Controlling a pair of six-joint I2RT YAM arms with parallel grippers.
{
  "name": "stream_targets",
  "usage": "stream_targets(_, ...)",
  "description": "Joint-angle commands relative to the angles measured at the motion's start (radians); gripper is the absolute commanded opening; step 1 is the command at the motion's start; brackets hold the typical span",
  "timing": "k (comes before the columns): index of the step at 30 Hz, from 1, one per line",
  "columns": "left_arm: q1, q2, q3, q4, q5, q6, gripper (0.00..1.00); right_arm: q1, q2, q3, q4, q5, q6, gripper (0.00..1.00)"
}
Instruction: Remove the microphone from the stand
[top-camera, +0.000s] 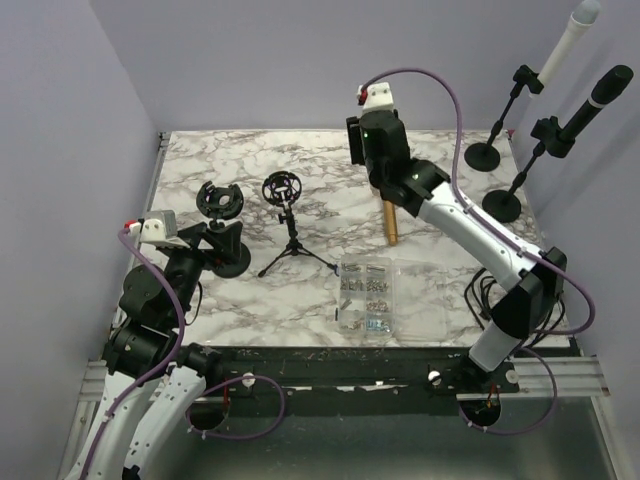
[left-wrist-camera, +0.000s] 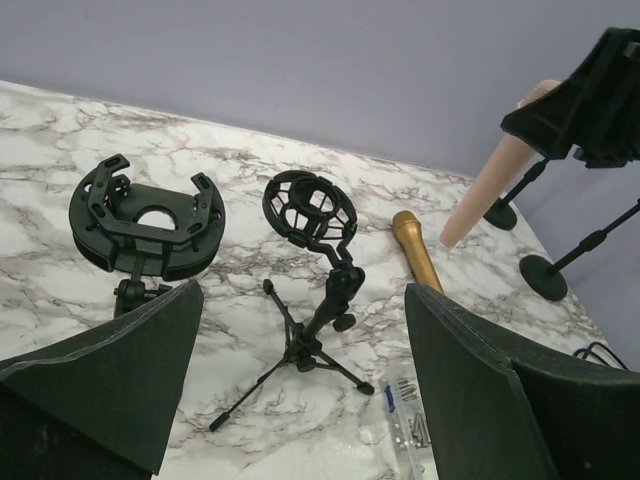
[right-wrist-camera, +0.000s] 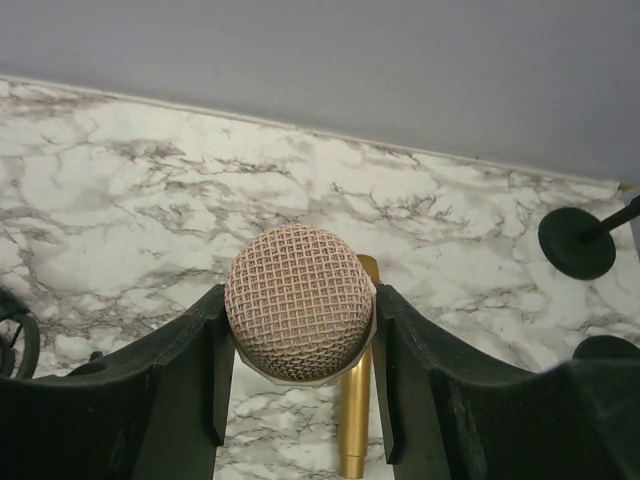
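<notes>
My right gripper lowers the pink microphone there next, tilting it down flat.
My right gripper (right-wrist-camera: 300, 310) is shut on the rose-coloured mesh head of a microphone (right-wrist-camera: 298, 312), held above the marble table. From the left wrist view its pale pink body (left-wrist-camera: 495, 185) hangs slanted under the right gripper (left-wrist-camera: 585, 100). In the top view the right gripper (top-camera: 378, 150) hides it. A small black tripod stand (top-camera: 285, 215) with an empty ring mount (left-wrist-camera: 308, 208) stands mid-table. My left gripper (left-wrist-camera: 305, 300) is open, raised at the table's left (top-camera: 215, 240), with nothing between its fingers.
A gold microphone (top-camera: 388, 222) lies on the table under the right arm. A second shock mount on a round base (top-camera: 220, 200) sits at the left. A clear screw box (top-camera: 365, 295) is near the front. Two floor-base stands hold a white microphone (top-camera: 560, 50) and a black one (top-camera: 595, 105) at the back right.
</notes>
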Motion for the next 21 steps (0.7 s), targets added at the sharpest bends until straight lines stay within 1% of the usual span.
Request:
stream_targets(1,0.008,0.006,-0.010,0.018,0.027,-0.009,0.84,-0.124,0.156,0.254,-0.398,-0.217,0.195,0.01)
stream_targets(2,0.007,0.006,-0.010,0.017,0.028,-0.009,0.84,-0.137,0.192,0.303,-0.449,-0.225,0.204,0.01)
stream_targets(4,0.009,0.003,-0.010,0.017,0.024,-0.009,0.84,-0.156,0.245,0.350,-0.498,-0.263,0.214,0.01)
stream_targets(8,0.009,0.003,-0.009,0.017,0.024,-0.008,0.84,-0.204,0.326,0.402,-0.553,-0.398,0.243,0.01)
stream_targets(10,0.009,0.003,-0.010,0.017,0.024,-0.009,0.84,-0.223,0.366,0.430,-0.581,-0.414,0.252,0.01)
stream_targets(14,0.011,0.007,-0.008,0.017,0.027,-0.009,0.84,-0.253,0.415,0.440,-0.571,-0.471,0.273,0.01)
stream_targets(21,0.015,0.009,-0.008,0.016,0.027,-0.008,0.84,-0.278,0.506,0.445,-0.545,-0.498,0.284,0.01)
